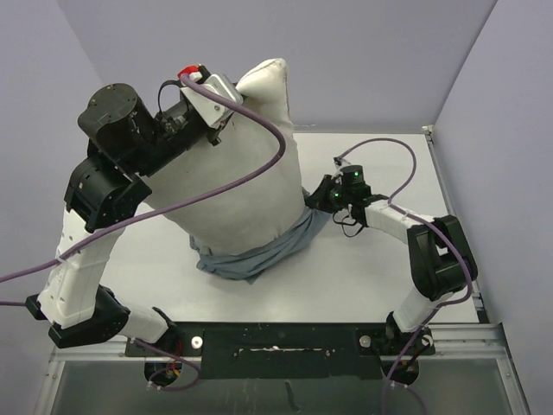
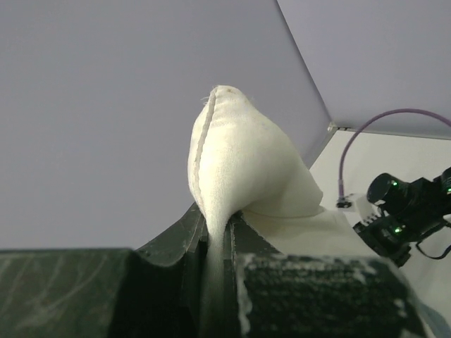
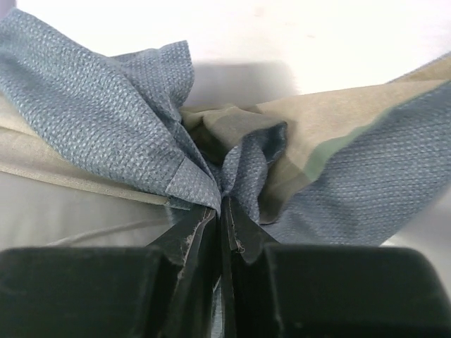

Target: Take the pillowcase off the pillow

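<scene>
The pillowcase [image 1: 259, 251] is still around the pillow's lower end, so my right gripper should pull to the right in the top view, over bare tabletop, and let go of the pillowcase's fold.
The off-white pillow [image 1: 246, 164] hangs lifted high above the table, mostly bare. My left gripper [image 1: 226, 93] is shut on its upper corner [image 2: 225, 148], with the fabric pinched between the jaws. The pillowcase [image 1: 259, 251] is bunched round the pillow's lower end on the table, blue-grey reverse outward. My right gripper [image 1: 321, 201] is shut on a fold of the pillowcase [image 3: 232, 165] at its right edge; blue-grey and beige-olive cloth fill that view. No tag shows.
White tabletop [image 1: 363, 277] with grey walls behind and at both sides. Purple cables [image 1: 259, 164] loop over the pillow and by the right arm. The black base rail [image 1: 285, 337] runs along the near edge.
</scene>
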Available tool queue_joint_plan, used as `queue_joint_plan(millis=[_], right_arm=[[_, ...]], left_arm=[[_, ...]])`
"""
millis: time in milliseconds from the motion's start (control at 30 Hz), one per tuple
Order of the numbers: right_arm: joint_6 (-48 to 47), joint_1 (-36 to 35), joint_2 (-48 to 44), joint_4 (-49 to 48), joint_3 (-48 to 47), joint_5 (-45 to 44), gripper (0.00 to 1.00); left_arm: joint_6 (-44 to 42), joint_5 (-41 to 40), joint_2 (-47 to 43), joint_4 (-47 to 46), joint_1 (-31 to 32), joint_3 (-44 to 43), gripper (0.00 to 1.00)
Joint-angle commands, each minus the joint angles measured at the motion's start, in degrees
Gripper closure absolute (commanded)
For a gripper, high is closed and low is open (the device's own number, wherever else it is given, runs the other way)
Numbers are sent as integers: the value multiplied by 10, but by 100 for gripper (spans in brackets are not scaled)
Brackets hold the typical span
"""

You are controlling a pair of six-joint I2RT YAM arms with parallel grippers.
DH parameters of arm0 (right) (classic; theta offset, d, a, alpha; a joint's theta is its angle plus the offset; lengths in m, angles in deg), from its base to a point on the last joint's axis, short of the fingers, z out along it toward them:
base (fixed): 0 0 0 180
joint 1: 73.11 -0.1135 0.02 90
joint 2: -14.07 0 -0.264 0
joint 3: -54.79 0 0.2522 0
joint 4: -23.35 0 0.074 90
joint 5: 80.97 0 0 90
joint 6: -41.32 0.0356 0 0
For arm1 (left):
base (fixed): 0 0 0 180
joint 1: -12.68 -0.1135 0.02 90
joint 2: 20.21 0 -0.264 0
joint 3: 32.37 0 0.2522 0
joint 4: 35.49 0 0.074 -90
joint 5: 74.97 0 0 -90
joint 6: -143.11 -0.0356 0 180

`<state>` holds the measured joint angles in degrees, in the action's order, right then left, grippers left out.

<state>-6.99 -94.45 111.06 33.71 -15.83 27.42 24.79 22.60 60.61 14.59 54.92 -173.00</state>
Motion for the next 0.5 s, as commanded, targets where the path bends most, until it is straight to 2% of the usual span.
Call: queue_joint_plan(millis=[0,200,467], right_arm=[[3,63,-26,9,66,-46,100],[-9,87,-20,17,77,-49,100],[-11,100,2,22,102,-78,100]], left_arm=[[-84,-34,-15,-205,1,-90,100],[-182,-76,-3,-294,0,-115,100],[-223,-112,28,-489,0,-118,100]])
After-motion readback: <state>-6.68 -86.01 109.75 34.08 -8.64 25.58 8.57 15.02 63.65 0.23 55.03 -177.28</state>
